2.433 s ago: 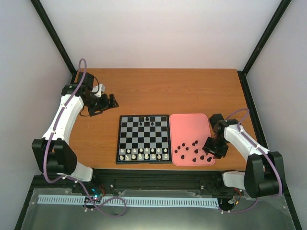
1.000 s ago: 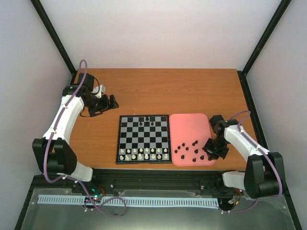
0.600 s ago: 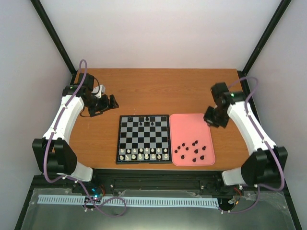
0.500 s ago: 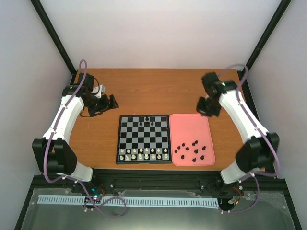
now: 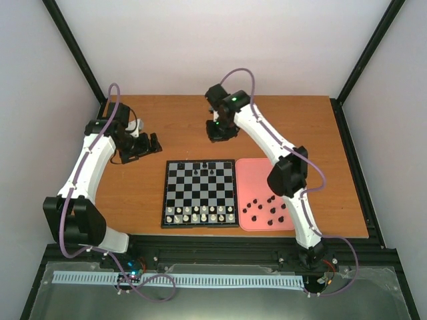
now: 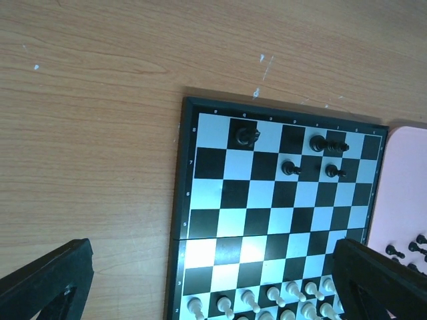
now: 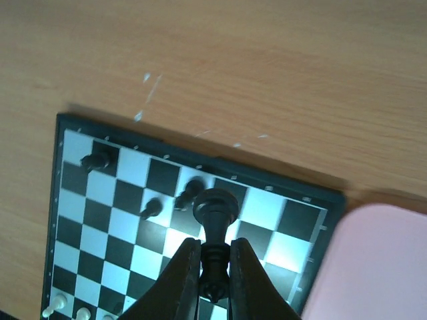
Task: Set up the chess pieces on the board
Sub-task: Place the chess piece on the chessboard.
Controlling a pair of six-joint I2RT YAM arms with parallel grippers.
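I should lower my right gripper toward the left in the top view and release on the board's empty dark square between the far-row pieces.
The board [image 5: 200, 193] lies at the table's front edge, with several black chess pieces [image 5: 204, 168] on its far rows. More black pieces [image 5: 270, 210] lie on the pink tray [image 5: 263, 173]. My right gripper [image 5: 220, 130] hangs over the wood just behind the board's far edge. In the right wrist view it [image 7: 215, 245] is shut on a black piece [image 7: 215, 213], whose round end points towards the board [image 7: 100, 220]. My left gripper [image 5: 143, 147] stands open far left of the board. Its fingers [image 6: 47, 280] frame the board [image 6: 267, 220] with nothing between them.
White pieces [image 5: 200, 213] fill the board's two near rows and show as white pieces [image 6: 267, 300] in the left wrist view. The tray touches the board's right side. Black frame posts [image 5: 80, 60] and white walls bound the table.
My right arm has shut on a black piece and swung from the tray's right side up and leftwards to behind the board's far edge. The left arm has barely moved.
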